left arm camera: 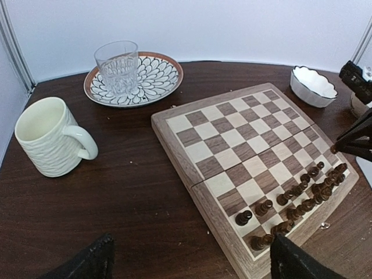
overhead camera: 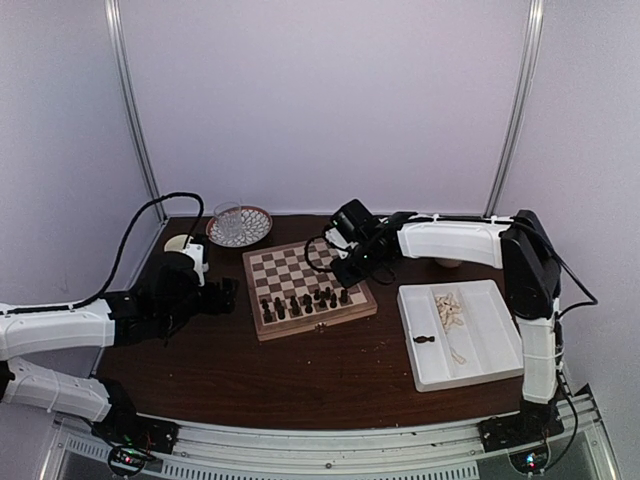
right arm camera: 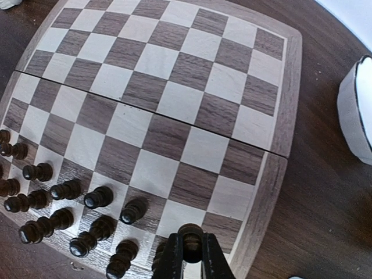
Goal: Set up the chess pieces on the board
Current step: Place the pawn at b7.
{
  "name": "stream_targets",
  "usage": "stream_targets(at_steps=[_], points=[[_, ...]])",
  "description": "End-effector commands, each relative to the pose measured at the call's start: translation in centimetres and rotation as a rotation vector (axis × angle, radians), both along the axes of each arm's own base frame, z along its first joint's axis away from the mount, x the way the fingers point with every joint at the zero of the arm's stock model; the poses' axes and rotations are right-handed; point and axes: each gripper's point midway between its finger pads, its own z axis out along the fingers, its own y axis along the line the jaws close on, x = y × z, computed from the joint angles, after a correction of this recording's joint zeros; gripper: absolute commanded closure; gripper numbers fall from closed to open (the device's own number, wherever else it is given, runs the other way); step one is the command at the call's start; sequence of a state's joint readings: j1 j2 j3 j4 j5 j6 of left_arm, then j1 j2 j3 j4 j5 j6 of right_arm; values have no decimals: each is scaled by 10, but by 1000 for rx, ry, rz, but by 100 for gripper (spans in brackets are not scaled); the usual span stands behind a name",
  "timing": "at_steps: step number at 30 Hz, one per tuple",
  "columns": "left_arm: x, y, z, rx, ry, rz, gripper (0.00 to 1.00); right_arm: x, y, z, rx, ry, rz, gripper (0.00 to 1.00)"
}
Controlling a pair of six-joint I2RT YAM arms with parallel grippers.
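Note:
I will next lower my right gripper a little toward the end piece of the front row, onto the pale square beside it, because that square is still empty in the row.
The checkered wooden board lies mid-table. Several dark chess pieces stand in two rows along its near edge; they also show in the left wrist view and the right wrist view. My right gripper is shut on a dark piece and holds it over the board's near right corner; in the top view the gripper is there. Pale pieces and one dark piece lie in the white tray. My left gripper is open and empty, over bare table left of the board.
A cream mug stands left of the board. A patterned plate with a glass on it sits at the back left. A small white bowl stands to the right of the board, under the right arm.

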State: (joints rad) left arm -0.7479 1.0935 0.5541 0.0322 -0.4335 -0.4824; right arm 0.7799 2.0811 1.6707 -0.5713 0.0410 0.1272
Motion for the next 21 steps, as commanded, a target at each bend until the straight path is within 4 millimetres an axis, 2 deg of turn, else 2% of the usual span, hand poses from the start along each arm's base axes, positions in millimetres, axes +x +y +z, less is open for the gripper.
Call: stream_targets(at_steps=[1, 21], points=[[1, -9, 12, -46, -49, -47, 4, 2, 12, -5, 76, 61, 26, 100], [-1, -18, 11, -49, -44, -98, 2, 3, 12, -21, 34, 96, 39, 99]])
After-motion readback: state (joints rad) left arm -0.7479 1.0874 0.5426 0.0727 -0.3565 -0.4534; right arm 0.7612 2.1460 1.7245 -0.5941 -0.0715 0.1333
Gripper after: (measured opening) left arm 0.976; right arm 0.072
